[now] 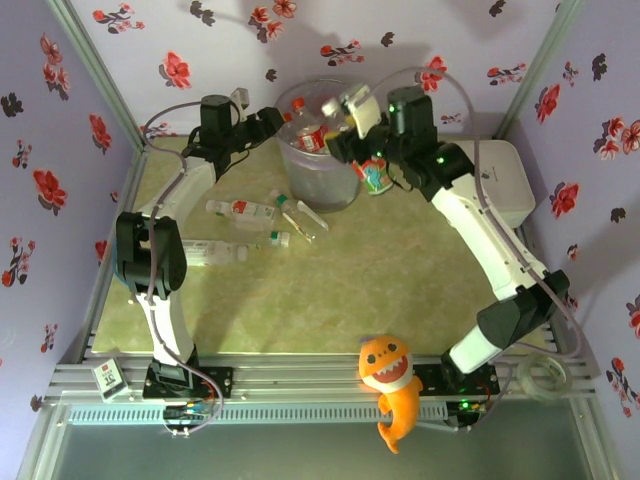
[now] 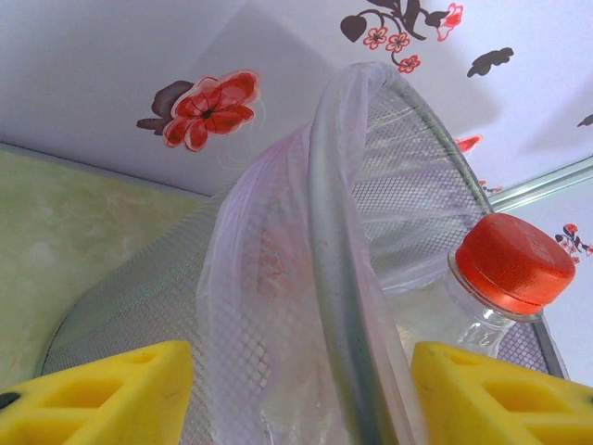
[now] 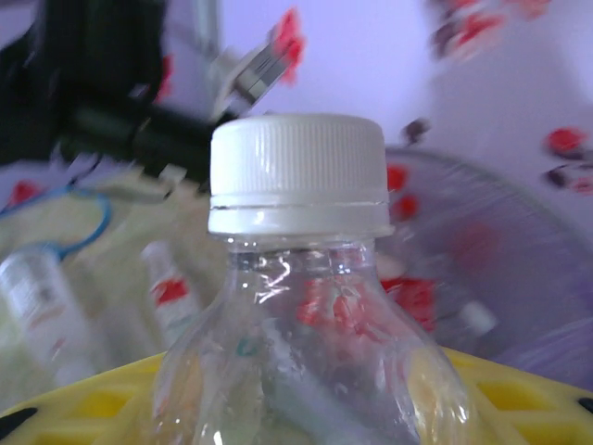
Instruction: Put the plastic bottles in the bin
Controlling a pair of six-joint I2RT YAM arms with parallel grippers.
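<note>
The clear bottle goes outward and down over the bin's opening (image 1: 322,112) (image 3: 482,278) next, and then my right gripper releases it. The opening lies outward of my right gripper, past the bin's rim.
The bin (image 1: 320,160) stands at the back centre, a clear liner over its mesh wall (image 2: 306,278). Inside it lie bottles, one with a red cap (image 2: 514,269). My left gripper (image 1: 278,120) (image 2: 301,371) is open, its yellow fingers (image 2: 102,394) astride the bin's left rim without touching it. My right gripper (image 1: 350,140) hangs at the bin's right rim, shut on a clear bottle with a white cap (image 3: 296,176); its red-and-green labelled body (image 1: 372,175) sticks out below. Several loose plastic bottles (image 1: 240,209) (image 1: 215,252) (image 1: 300,215) lie on the mat left of the bin.
A white lidded box (image 1: 500,180) stands at the back right behind the right arm. An orange shark toy (image 1: 390,385) hangs at the near edge, with a roll of tape (image 1: 545,378) to its right. Flowered walls close in on three sides.
</note>
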